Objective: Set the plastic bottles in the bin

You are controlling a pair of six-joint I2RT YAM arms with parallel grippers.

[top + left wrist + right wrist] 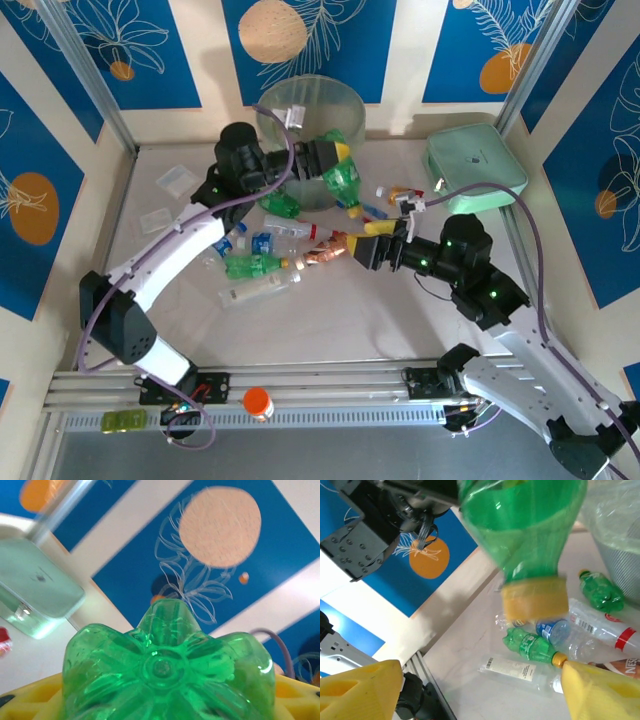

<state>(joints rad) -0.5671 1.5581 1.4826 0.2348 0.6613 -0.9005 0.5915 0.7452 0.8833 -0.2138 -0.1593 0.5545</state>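
Observation:
My left gripper swings outward over the bin's opening (322,108) next, then lowers and releases the green plastic bottle (345,182), since that opening lies outward of the gripper.
My left gripper (335,158) (165,702) is shut on a green plastic bottle (345,182) (167,667) (525,525), gripped near its base with the yellow cap (535,600) pointing down. It hangs at the near wall of the bin (310,95) (620,555), a round translucent bucket with a clear bag. My right gripper (372,243) (481,682) is open just below and to the right, with nothing between its yellow fingertips (365,687). Several more bottles lie on the table: green (255,265) (530,644), clear (258,290) (517,670), crushed green (600,590), and red-labelled (607,627).
A mint-green lidded box (476,160) (35,590) stands at the back right. Flat clear packets (176,178) lie at the back left. A crushed brownish bottle (325,250) lies just left of my right gripper. An orange cap (258,402) sits on the front rail.

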